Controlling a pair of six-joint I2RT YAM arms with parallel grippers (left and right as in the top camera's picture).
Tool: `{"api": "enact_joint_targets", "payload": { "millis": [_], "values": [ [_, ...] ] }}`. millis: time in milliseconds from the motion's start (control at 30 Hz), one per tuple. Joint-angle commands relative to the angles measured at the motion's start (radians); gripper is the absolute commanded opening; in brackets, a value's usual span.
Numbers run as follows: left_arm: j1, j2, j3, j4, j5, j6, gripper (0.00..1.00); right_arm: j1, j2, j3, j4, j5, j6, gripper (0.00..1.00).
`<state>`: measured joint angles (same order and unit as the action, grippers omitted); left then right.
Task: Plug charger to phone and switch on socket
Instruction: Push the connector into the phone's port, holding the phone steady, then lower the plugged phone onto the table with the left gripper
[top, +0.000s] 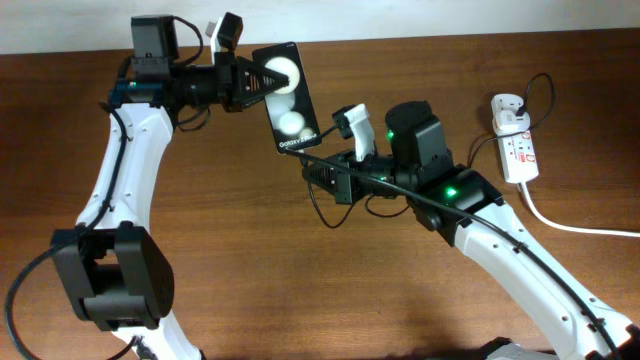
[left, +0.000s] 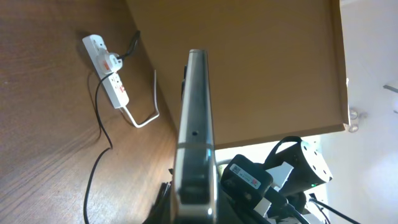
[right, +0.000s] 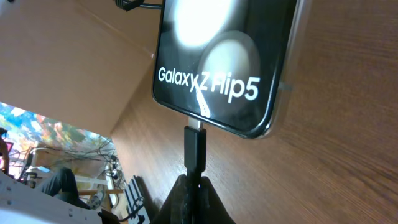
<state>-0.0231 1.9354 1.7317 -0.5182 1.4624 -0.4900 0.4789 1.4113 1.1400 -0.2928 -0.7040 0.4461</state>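
The robot's left gripper will next lower the black phone (top: 287, 96) onto the bare tabletop and let go of it there, because that clear wood is below the left gripper.
My left gripper (top: 250, 85) is shut on the black phone (top: 287, 96), holding it above the table; its screen reads "Galaxy Z Flip5" in the right wrist view (right: 214, 68), and it shows edge-on in the left wrist view (left: 194, 137). My right gripper (top: 312, 167) is shut on the charger's black plug (right: 194, 149), whose tip meets the phone's bottom port. The thin black charger cable (top: 320, 210) loops under the right arm. Its white adapter (top: 508, 106) sits in the white socket strip (top: 518, 148) at the far right, also seen in the left wrist view (left: 112, 81).
The socket's thick white cord (top: 580, 228) runs off the right edge. The right arm (top: 500, 240) crosses the table's right half, the left arm (top: 120, 180) stands at the left. The table's far edge (top: 400, 35) lies just behind the phone.
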Motion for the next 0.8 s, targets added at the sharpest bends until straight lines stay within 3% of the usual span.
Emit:
{"api": "enact_joint_targets", "payload": {
  "millis": [0,433,467,567,667,767],
  "values": [
    [-0.012,-0.020,0.012,-0.006,0.060,0.021,0.00,-0.003,0.005,0.008,0.047,0.047,0.008,0.04],
    [-0.023,-0.020,0.012,-0.005,0.060,0.023,0.00,-0.003,0.005,0.008,0.083,0.080,0.011,0.04],
    [-0.023,-0.020,0.012,-0.005,0.055,0.026,0.00,-0.003,0.005,0.008,0.058,0.080,0.011,0.12],
    [-0.022,-0.020,0.012,-0.006,0.005,0.029,0.00,-0.003,0.005,0.008,-0.015,0.080,0.010,0.15],
    [-0.022,-0.020,0.012,-0.008,-0.079,0.093,0.00,-0.003,0.005,0.008,-0.045,0.080,0.004,0.16],
    [-0.022,-0.019,0.002,-0.142,-0.345,0.217,0.00,-0.003,0.005,0.008,-0.087,0.082,-0.024,0.31]
  ]
}}
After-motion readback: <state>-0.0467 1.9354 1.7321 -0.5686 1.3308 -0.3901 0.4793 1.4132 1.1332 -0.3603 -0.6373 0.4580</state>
